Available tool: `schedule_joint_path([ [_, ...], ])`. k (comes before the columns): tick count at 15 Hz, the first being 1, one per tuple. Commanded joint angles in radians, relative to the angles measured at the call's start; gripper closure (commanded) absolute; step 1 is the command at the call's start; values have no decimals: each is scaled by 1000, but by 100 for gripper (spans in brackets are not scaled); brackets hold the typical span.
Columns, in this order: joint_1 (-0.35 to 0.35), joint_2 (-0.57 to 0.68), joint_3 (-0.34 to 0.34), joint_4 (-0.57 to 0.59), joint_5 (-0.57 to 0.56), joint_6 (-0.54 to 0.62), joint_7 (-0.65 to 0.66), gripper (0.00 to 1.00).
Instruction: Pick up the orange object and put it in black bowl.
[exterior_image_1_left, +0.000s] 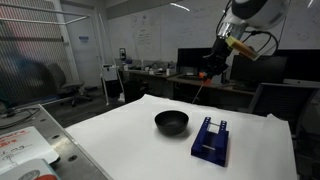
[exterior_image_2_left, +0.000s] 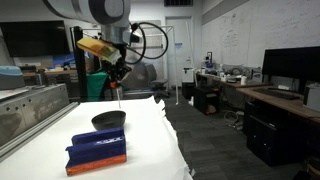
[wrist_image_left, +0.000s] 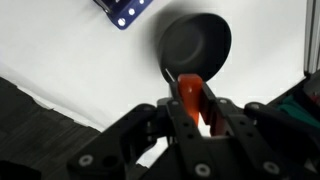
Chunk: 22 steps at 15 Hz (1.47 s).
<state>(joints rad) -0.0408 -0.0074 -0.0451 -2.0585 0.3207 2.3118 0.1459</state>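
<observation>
My gripper should next go down and shift over the black bowl's opening (exterior_image_1_left: 171, 117) (wrist_image_left: 195, 44) to let go of the orange object, since the bowl is well below and ahead.
My gripper (exterior_image_1_left: 207, 72) is shut on the orange object (exterior_image_1_left: 204, 88), the handle of a tool with a long thin metal shaft, and holds it high above the white table. In the wrist view the tool (wrist_image_left: 190, 95) sits between the two black fingers (wrist_image_left: 197, 105), with the black bowl (wrist_image_left: 195, 45) below and just ahead of it. The glossy bowl stands on the table in both exterior views (exterior_image_1_left: 171, 122) (exterior_image_2_left: 108, 119). In an exterior view the tool (exterior_image_2_left: 118, 95) hangs from the gripper (exterior_image_2_left: 117, 78) above the bowl's far side.
A blue rectangular block (exterior_image_1_left: 210, 140) (exterior_image_2_left: 97, 150) lies on the white table (exterior_image_1_left: 120, 135) beside the bowl; its corner shows in the wrist view (wrist_image_left: 124, 12). Desks with monitors stand behind the table. A metal frame (exterior_image_2_left: 30, 110) borders one side.
</observation>
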Motion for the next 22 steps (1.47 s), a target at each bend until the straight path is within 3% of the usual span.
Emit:
schedule_joint_path([
  [1,25,135,30,10,139,277,29,93],
  [4,31,269,96,30,306,484,-9,92],
  [7,19,365,165,70,430,526,-64,93],
  [10,8,422,201,100,481,530,-86,91],
  [12,0,443,206,118,490,518,-93,53],
  [19,-14,435,179,109,436,481,-74,1],
  [22,13,364,135,82,338,399,-29,0],
])
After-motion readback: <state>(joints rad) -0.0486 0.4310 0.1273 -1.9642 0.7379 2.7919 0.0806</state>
